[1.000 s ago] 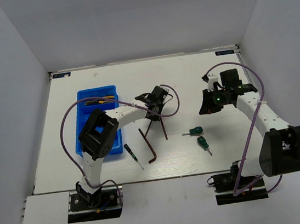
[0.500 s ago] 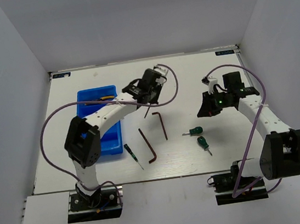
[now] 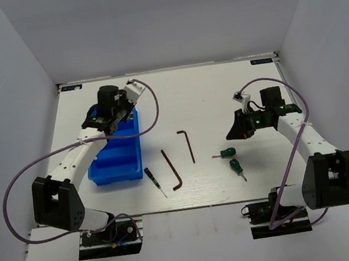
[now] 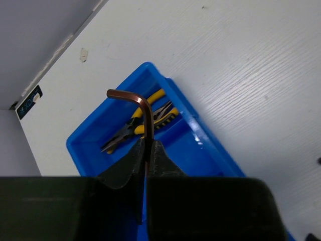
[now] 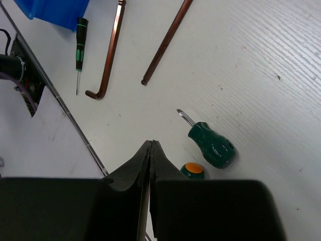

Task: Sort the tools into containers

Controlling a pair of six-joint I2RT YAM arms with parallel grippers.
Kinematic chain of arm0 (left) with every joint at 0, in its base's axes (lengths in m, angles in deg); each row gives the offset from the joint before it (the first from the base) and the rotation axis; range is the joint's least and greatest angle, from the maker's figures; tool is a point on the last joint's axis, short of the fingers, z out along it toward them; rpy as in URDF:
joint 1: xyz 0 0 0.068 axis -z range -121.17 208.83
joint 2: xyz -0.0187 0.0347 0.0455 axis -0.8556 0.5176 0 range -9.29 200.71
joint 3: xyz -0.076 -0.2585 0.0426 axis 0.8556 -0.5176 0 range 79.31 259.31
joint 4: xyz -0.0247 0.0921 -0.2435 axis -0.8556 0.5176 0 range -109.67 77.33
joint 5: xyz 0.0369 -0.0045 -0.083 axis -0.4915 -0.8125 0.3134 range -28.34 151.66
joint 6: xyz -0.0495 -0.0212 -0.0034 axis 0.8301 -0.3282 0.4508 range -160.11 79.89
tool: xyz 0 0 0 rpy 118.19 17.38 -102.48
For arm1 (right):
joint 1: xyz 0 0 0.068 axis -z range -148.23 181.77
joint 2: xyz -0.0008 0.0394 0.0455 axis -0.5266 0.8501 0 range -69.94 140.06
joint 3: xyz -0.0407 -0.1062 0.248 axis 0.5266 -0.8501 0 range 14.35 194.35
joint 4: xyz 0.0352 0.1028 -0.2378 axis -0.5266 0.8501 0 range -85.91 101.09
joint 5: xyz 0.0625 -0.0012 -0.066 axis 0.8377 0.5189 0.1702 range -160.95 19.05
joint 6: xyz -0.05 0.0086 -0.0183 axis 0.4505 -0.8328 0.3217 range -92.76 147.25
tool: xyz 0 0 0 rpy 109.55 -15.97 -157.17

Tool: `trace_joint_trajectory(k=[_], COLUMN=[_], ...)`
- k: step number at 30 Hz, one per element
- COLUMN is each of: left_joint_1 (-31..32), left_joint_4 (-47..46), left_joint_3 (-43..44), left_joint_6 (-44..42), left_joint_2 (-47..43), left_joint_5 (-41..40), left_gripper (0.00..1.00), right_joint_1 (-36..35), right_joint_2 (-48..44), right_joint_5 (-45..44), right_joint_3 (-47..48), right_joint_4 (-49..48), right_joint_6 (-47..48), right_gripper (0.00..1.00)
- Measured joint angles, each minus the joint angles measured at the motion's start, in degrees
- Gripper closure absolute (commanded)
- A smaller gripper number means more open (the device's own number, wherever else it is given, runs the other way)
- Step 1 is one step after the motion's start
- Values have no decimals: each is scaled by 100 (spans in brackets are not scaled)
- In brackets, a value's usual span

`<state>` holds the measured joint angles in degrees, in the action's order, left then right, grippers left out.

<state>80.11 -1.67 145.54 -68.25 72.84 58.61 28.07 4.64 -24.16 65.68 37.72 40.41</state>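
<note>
I should lower the hex key with my left gripper next and release it in the section of the tray beside the pliers (image 3: 125, 129). That section is below, and its visible bottom is clear of tools.
My left gripper (image 3: 104, 120) (image 4: 147, 143) is shut on a dark L-shaped hex key (image 4: 142, 108) and holds it above the far end of the blue tray (image 3: 121, 166) (image 4: 95, 133). Two yellow-handled pliers (image 4: 143, 119) lie in the tray's far compartment. Two more hex keys (image 3: 188, 145) (image 3: 172, 168) lie on the table, also in the right wrist view (image 5: 113, 47) (image 5: 168, 37). A thin green-handled screwdriver (image 3: 154, 181) (image 5: 78, 45) lies near the tray. Two stubby green screwdrivers (image 3: 227, 153) (image 3: 237, 167) (image 5: 210, 143) (image 5: 192, 170) lie below my right gripper (image 3: 235, 129) (image 5: 151, 145), which is shut and empty.
White walls close the table on three sides. The table's near edge and a metal rail (image 5: 60, 105) run just past the thin screwdriver. Purple cables (image 3: 152, 111) loop from both arms.
My left gripper has lifted one hex key from the table's middle and swung it left to above the tray's far end. The right gripper has shifted slightly left and down.
</note>
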Motion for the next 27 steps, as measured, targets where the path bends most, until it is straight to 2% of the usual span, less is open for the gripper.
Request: trace_joint_trajectory(k=[7, 14, 25, 27], left_joint_1=[-1054, -1451, -1626, -1668], left_joint_4=[-341, -911, -1394, -1416], left_joint_3=[-433, -988, -1128, -1126], left_joint_6=[-1016, -1888, -2951, -3023], left_joint_2=[-52, 396, 787, 914], left_joint_5=[1344, 2505, 2968, 2992], left_gripper=[100, 100, 100, 100], right_joint_1=[33, 61, 111, 114], right_joint_2=[-61, -116, -175, -175], right_joint_5=[212, 463, 654, 660], right_joint_3=[-57, -61, -61, -61], right_joint_4=[-76, -85, -83, -83], right_joint_6=[11, 9, 11, 9], right_gripper=[94, 94, 92, 89])
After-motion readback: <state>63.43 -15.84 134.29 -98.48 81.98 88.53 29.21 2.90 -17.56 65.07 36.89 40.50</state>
